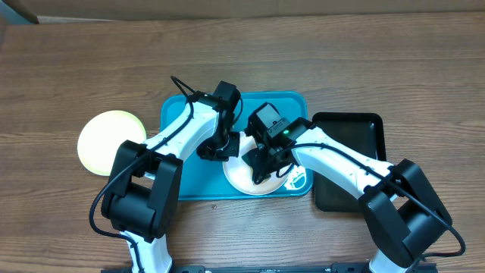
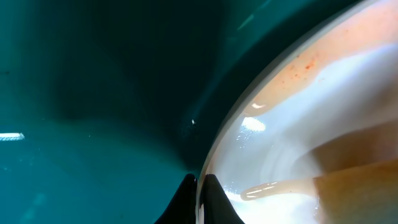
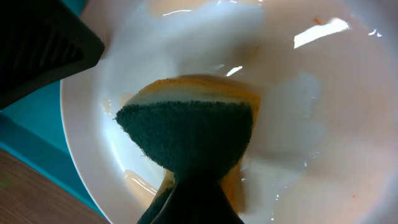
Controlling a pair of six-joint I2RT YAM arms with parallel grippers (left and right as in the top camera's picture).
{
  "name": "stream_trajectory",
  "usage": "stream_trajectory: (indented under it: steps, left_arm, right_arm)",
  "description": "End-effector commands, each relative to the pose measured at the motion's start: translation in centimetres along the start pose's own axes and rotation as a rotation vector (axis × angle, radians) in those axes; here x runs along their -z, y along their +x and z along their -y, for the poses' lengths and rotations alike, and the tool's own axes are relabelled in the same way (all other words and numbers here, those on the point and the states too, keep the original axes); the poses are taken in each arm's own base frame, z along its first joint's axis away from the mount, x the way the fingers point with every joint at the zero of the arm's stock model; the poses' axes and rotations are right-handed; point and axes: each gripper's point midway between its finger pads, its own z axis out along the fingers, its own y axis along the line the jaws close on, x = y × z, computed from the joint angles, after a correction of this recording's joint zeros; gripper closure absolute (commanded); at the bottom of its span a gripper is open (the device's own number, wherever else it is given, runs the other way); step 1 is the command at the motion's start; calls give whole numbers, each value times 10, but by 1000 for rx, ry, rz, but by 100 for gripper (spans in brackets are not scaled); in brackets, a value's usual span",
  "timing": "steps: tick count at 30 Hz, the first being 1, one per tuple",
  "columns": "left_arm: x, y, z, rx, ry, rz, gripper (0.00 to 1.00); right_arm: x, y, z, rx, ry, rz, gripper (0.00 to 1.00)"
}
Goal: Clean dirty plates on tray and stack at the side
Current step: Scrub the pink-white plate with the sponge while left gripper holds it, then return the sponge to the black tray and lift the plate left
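Note:
My right gripper will lift the sponge to the right in the overhead view, then lower and release it inside the narrow black tray [image 1: 347, 135].
A white dirty plate [image 1: 241, 180] lies on the near right part of the turquoise tray [image 1: 176, 114]. My left gripper [image 1: 214, 150] is shut on its left rim; in the left wrist view the black jaws [image 2: 199, 190] pinch the rim, and the plate [image 2: 323, 118] shows orange-brown smears. My right gripper [image 1: 267, 165] is shut on a yellow sponge with a dark green scouring face [image 3: 189, 134], pressed on the plate [image 3: 311, 124]. A wet sauce streak [image 3: 140, 183] lies beside the sponge. A pale yellow-green plate [image 1: 107, 142] rests on the table left of the tray.
A narrow black tray [image 1: 365, 133] stands right of the turquoise one. Both arms cross over the tray's middle. The left gripper's black finger [image 3: 37, 50] shows at the top left of the right wrist view. Wooden tabletop [image 1: 76, 61] surrounds everything.

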Motion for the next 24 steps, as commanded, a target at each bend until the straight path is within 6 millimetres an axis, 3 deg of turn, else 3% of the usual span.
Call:
stream_trajectory:
  steps: [1, 5, 9, 15, 20, 24]
  left_arm:
    - [2, -2, -21, 79, -117, 26, 96]
    - [13, -6, -26, 94, -124, 63, 96]
    - [32, -12, -35, 122, -153, 133, 96]
    - [71, -18, -48, 172, -200, 271, 96]
    - [106, -19, -60, 190, -250, 383, 96]
    - [133, -19, -72, 209, -297, 475, 96]
  right_arm:
    - [11, -5, 5, -24, 0, 18, 96]
    - [36, -20, 33, -135, 91, 82, 96]
    - [80, -37, 53, -202, 112, 203, 96]
    - [145, -31, 107, -418, 157, 330, 96]
    - [163, -3, 151, -555, 199, 293, 96]
    - [154, 18, 166, -541, 157, 220, 96]
